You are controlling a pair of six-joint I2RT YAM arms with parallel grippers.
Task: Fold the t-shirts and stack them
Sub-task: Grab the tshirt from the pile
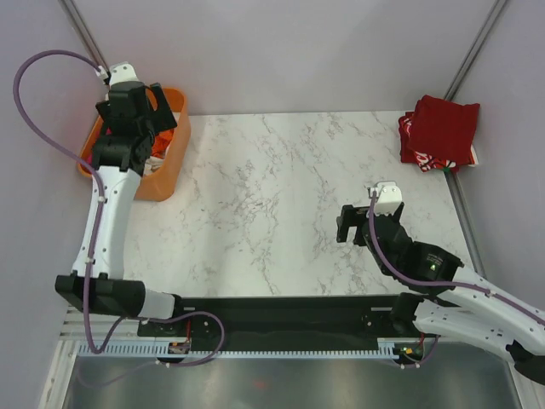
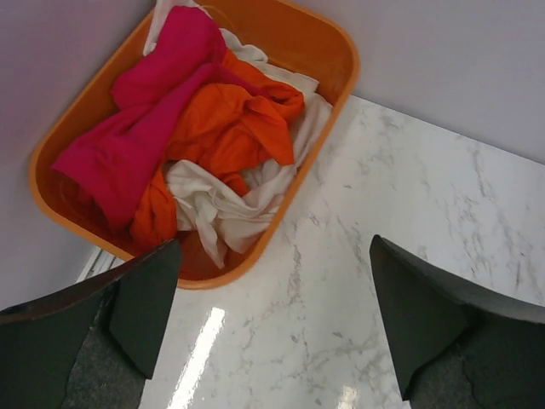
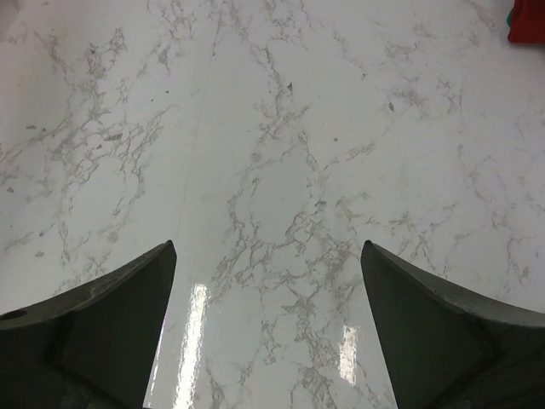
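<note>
The left gripper needs to move down next, shifting to the left in the top view, onto the magenta t-shirt's near end (image 2: pixel 104 183), because the magenta t-shirt lies over the orange one.
A rigid orange basket (image 2: pixel 336 47) at the table's far left holds unfolded t-shirts: a magenta one (image 2: pixel 145 119), a bright orange one (image 2: pixel 230 123) and a white one (image 2: pixel 230 204). In the top view the basket (image 1: pixel 170 162) lies under my left arm. A folded stack of dark red and red-and-white patterned t-shirts (image 1: pixel 438 132) lies at the far right corner; its edge shows in the right wrist view (image 3: pixel 528 21). My left gripper (image 2: pixel 272 256) is open and empty above the basket's near rim. My right gripper (image 3: pixel 268 256) is open and empty over bare marble; in the top view it (image 1: pixel 353 223) is right of centre.
The white marble table (image 1: pixel 281 196) lies between basket and stack. Grey walls close the back and sides, with metal posts at the far corners. A black rail (image 1: pixel 281 311) with the arm bases runs along the near edge.
</note>
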